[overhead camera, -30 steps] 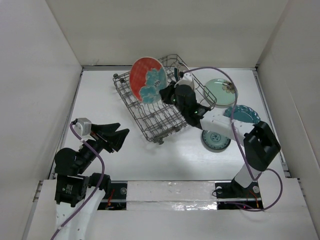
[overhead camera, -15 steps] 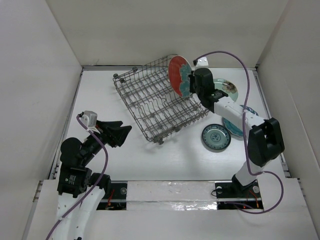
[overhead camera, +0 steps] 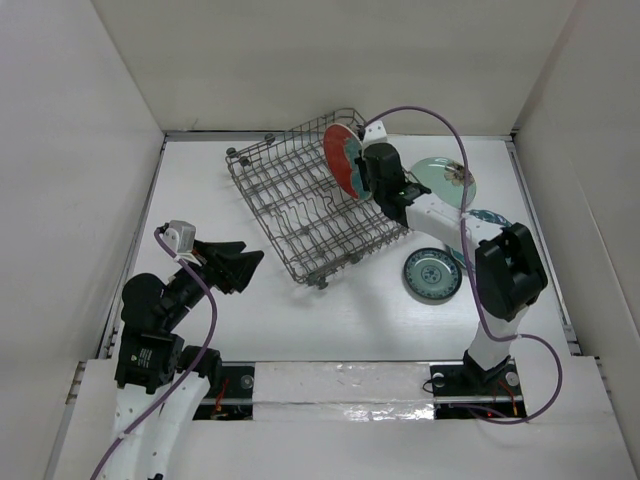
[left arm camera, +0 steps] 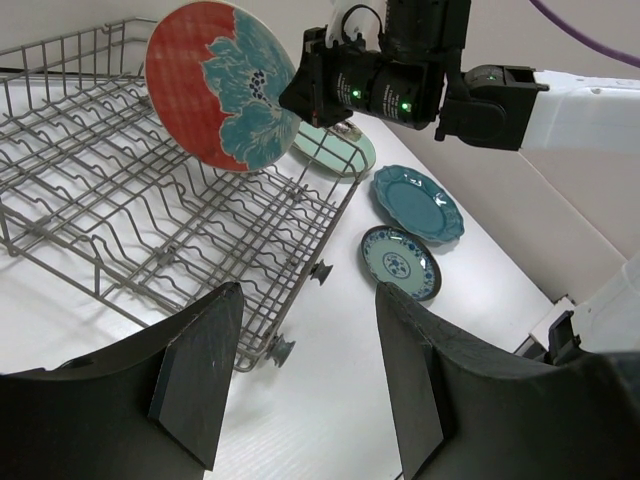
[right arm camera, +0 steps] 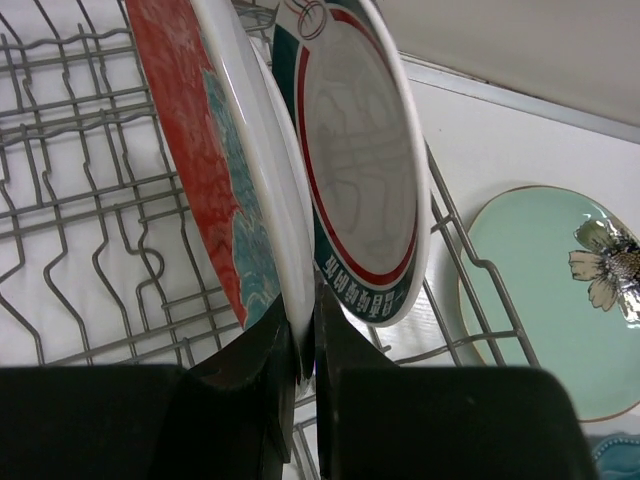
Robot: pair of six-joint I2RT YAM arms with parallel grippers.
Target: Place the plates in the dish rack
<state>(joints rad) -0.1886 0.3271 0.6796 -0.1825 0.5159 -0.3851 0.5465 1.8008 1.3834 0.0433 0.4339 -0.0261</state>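
Observation:
My right gripper eases down toward the rack wires below the floral plate next and releases the plate's rim, since the plate already stands on edge.
The grey wire dish rack (overhead camera: 300, 215) stands at the table's far middle, also in the left wrist view (left arm camera: 140, 230). My right gripper (overhead camera: 366, 176) is shut on the rim of the red-and-teal floral plate (overhead camera: 340, 160), holding it upright on edge over the rack's far right end (right arm camera: 205, 190). Its lower edge is down among the wires (left arm camera: 215, 85). The pale mint plate (overhead camera: 445, 182), the dark teal scalloped plate (overhead camera: 492, 218) and the teal ring-pattern plate (overhead camera: 432, 275) lie flat to the rack's right. My left gripper (overhead camera: 238, 266) is open and empty, near the rack's near corner.
White walls close in the table on three sides. My right arm (overhead camera: 440, 215) reaches over the dark teal plate and hides part of it. The rack's small dark wheels (left arm camera: 322, 272) sit at its near edge.
My right gripper carried the floral plate from the rack's left-middle to its far right end and turned it edge-on and lower. My left arm shifted slightly and stayed open.

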